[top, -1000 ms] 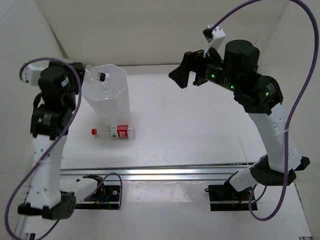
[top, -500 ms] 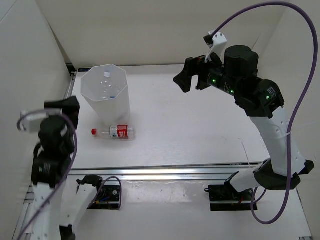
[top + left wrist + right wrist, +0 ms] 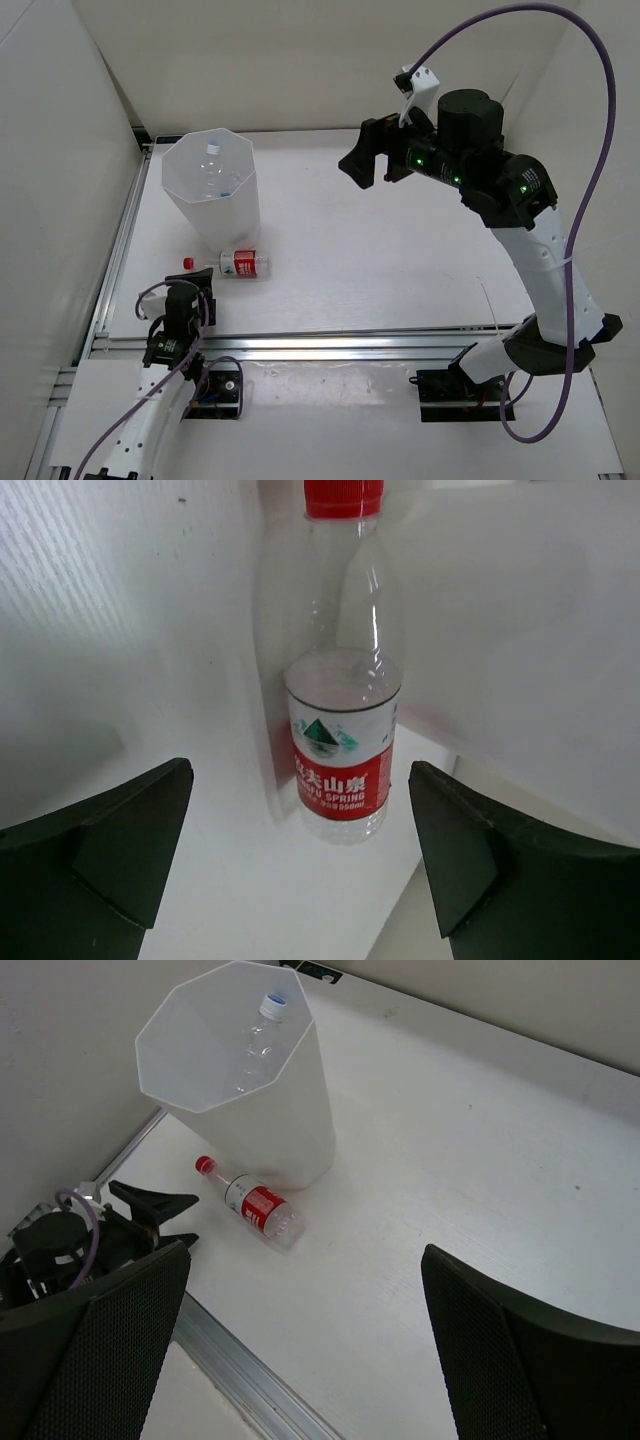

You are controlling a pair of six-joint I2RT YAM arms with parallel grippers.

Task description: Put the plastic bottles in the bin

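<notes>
The bottle's width fits between my open fingers, so next I need to move my left gripper outward and down onto the clear part of the bottle between red cap and label.
The bin, tall and translucent white, stands at the back left of the table. A clear plastic bottle leans inside it, cap up. A red-labelled bottle with a red cap lies on its side just in front of the bin. My left gripper is low over the table by that bottle's cap end, open and empty. In the left wrist view the bottle lies ahead of the open fingers, untouched. My right gripper hangs open and empty high over the table's back middle.
A metal rail runs along the near edge of the table. White walls close the workspace at left and back. A purple cable loops above the right arm.
The left arm has swung down from the bin's rim to the table by the red-capped bottle. Its gripper has opened and the bottle it held is gone from it. The right arm barely shifted.
</notes>
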